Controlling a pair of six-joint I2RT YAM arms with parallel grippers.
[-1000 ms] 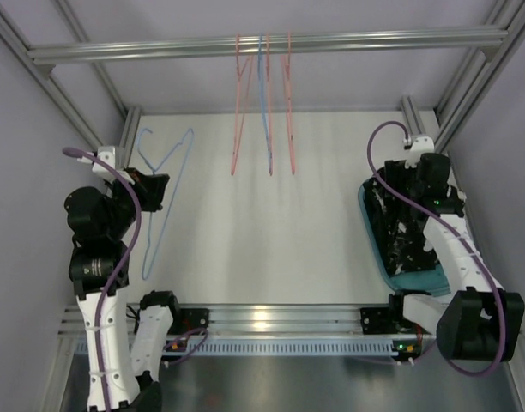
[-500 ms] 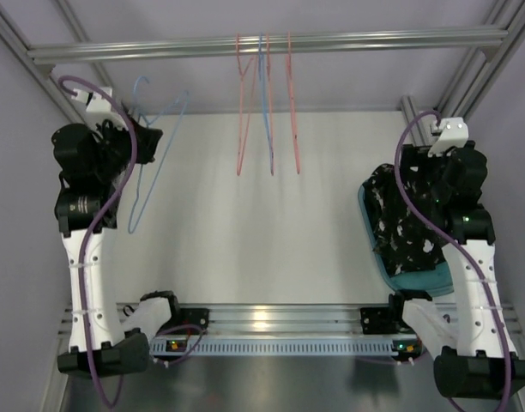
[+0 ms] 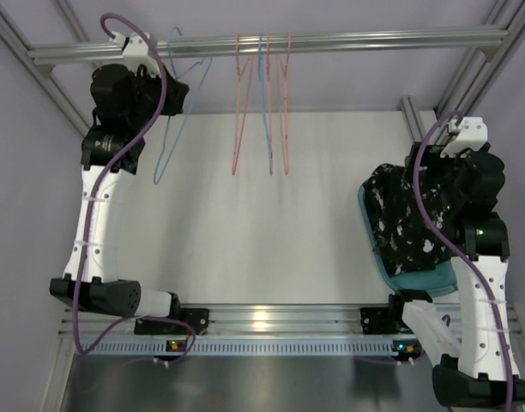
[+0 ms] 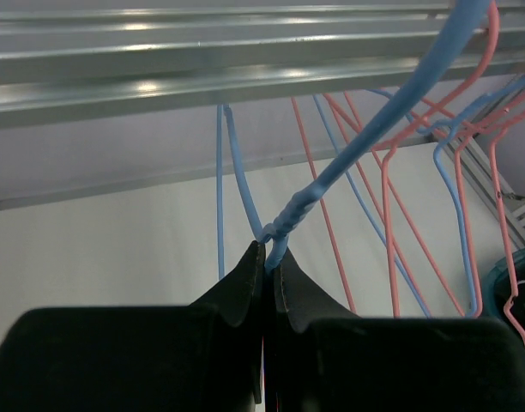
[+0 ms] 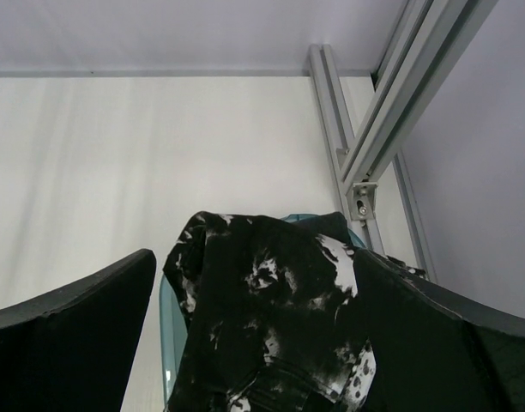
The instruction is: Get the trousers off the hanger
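Observation:
My left gripper slides along the bar toward the empty hangers at the bar's middle next, then opens, since the bare blue hanger (image 3: 159, 172) hangs apart.
The trousers (image 3: 398, 221), black with white splotches, lie heaped in a teal bin (image 3: 417, 280) at the table's right. In the right wrist view the trousers (image 5: 271, 326) sit just below my right gripper (image 5: 254, 251), which is open and touches nothing. From the top view the right gripper (image 3: 447, 184) hovers over the bin. My left gripper (image 3: 172, 90) is raised at the back left, shut on the neck of a bare blue hanger (image 3: 159, 172). In the left wrist view the left gripper (image 4: 269, 253) pinches the blue hanger (image 4: 365, 137) just under the rail.
A metal rail (image 3: 374, 40) crosses the back, with pink and blue empty hangers (image 3: 267, 103) hanging from its middle. Frame posts (image 5: 374, 137) stand at the back right corner next to the bin rim (image 5: 165, 318).
My left arm has lifted the blue hanger higher, up to the rail. My right gripper has opened fully and risen above the trousers in the bin.

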